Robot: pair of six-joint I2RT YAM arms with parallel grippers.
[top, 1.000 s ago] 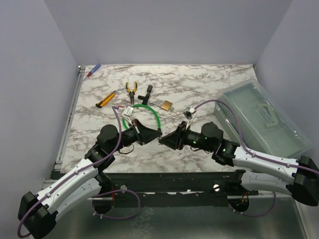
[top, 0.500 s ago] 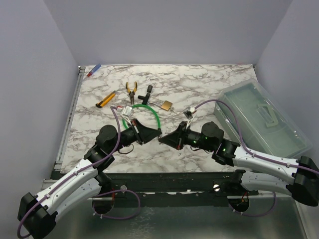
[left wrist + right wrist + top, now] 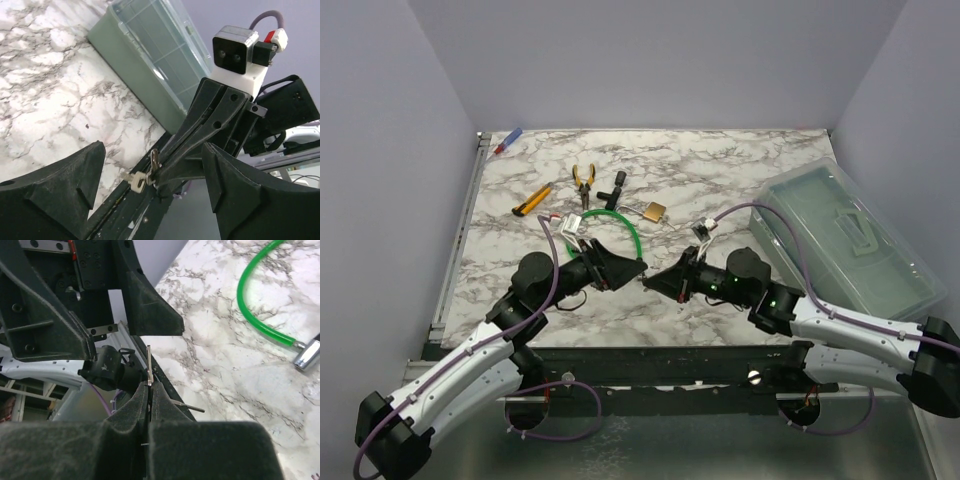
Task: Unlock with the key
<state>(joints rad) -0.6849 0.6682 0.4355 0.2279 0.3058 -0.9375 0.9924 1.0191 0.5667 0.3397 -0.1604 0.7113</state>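
I will tip my left gripper downward next and lower it onto the cable's metal end below it, because my right gripper already has the key.
A small silver key (image 3: 149,365) stands edge-on between the tips of my right gripper (image 3: 150,386), which is shut on it. From the left wrist the same key (image 3: 154,161) pokes out of the right gripper's black fingers, with a second key (image 3: 136,181) dangling from it on a ring. My left gripper (image 3: 152,165) is open, its fingers spread wide either side of the key without touching it. From above, the left gripper (image 3: 638,268) and right gripper (image 3: 655,281) meet tip to tip over the near table. The brass padlock (image 3: 655,211) lies farther back, by the green cable (image 3: 620,225).
Orange-handled pliers (image 3: 583,180), a yellow utility knife (image 3: 530,201) and a black tool (image 3: 616,187) lie at the back left. A pen (image 3: 508,141) sits in the far left corner. A clear lidded box (image 3: 845,240) fills the right side. The cable's metal end (image 3: 307,355) rests on the marble.
My left gripper has opened and let go of the key. My right gripper has closed on the key and holds it alone; the tips have drawn slightly apart.
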